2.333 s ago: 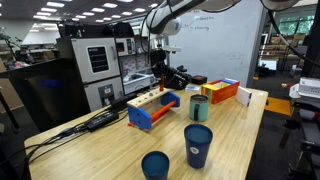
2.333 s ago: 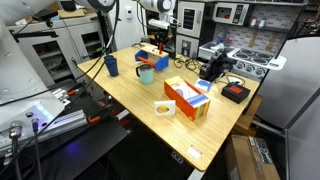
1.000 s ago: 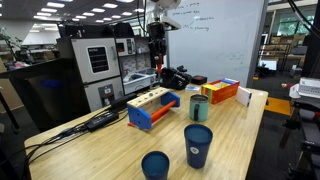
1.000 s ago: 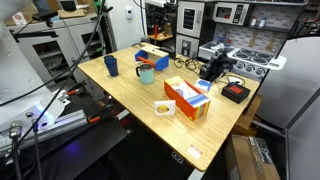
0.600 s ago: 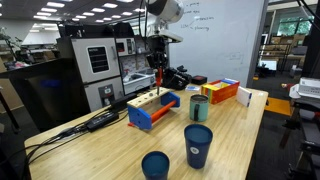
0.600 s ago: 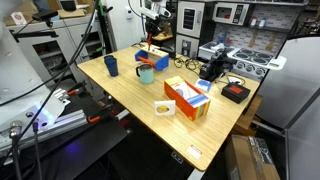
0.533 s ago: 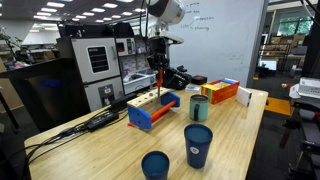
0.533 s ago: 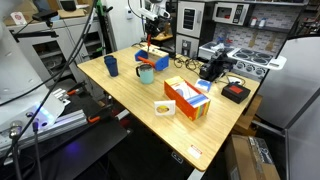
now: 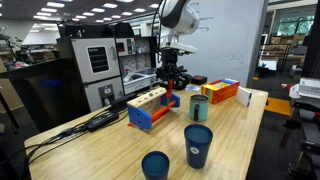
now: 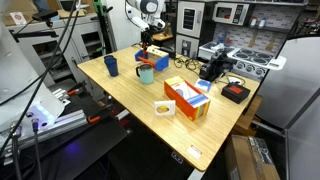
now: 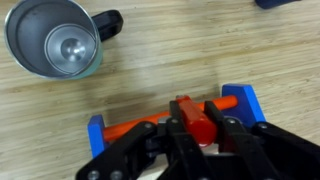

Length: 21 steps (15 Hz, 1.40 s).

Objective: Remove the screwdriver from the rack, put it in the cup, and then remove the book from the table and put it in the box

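The screwdriver should go into the empty cup next. I will lift my gripper from the rack [image 9: 148, 108], move it across over the teal-green cup's opening [image 9: 197, 98], then lower it and let go of the screwdriver there.
My gripper [image 11: 200, 132] is shut on the screwdriver [image 11: 190, 112], whose orange-red handle shows between the fingers. It hangs above the orange end of the blue rack [image 11: 240, 98], as both exterior views show [image 9: 170, 80] [image 10: 146, 38]. The rack [image 9: 148, 108] [image 10: 152, 57] lies on the wooden table. The teal-green cup [image 9: 199, 107] [image 10: 146, 73] stands beside the rack; in the wrist view it [image 11: 55, 40] is open and empty at the top left. The orange box [image 9: 222, 92] [image 10: 187, 98] lies farther off. The white book [image 10: 165, 107] lies next to the box.
Two dark blue cups [image 9: 198, 145] [image 9: 155, 165] stand near one table edge [image 10: 112, 67]. Black devices [image 10: 212, 68] [image 10: 235, 93] sit on the far side of the table. Cables [image 9: 95, 122] trail off the table beside the rack.
The arm has moved nearly level toward the rack's orange end. The gripper now holds the screwdriver low over the rack.
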### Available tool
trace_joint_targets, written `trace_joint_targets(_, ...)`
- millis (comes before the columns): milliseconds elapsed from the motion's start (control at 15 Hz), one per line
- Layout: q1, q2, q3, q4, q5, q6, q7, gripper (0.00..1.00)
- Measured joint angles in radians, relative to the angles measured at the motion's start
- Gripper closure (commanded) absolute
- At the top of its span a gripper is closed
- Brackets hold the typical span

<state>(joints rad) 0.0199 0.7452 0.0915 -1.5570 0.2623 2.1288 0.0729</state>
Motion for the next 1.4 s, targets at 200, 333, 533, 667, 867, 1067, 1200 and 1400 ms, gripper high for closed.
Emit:
trace_joint_targets(200, -0.010, -0.079, -0.005, -0.185, 0.007, 0.117, -0.003, 0.93)
trace_joint_targets(333, -0.020, -0.145, -0.005, -0.312, 0.007, 0.201, -0.030, 0.93)
trace_joint_targets(533, -0.034, -0.273, -0.013, -0.516, 0.005, 0.363, -0.093, 0.93)
trace_joint_targets(667, -0.049, -0.377, -0.013, -0.655, 0.006, 0.452, -0.143, 0.93)
trace_joint_targets(867, -0.083, -0.568, -0.013, -0.876, 0.028, 0.537, -0.241, 0.93)
trace_joint_targets(1067, -0.099, -0.786, -0.031, -1.067, 0.065, 0.564, -0.337, 0.93)
trace_joint_targets(1200, -0.092, -0.902, -0.059, -1.141, 0.061, 0.564, -0.357, 0.93)
trace_joint_targets(1400, -0.073, -1.002, -0.102, -1.184, 0.036, 0.564, -0.358, 0.93)
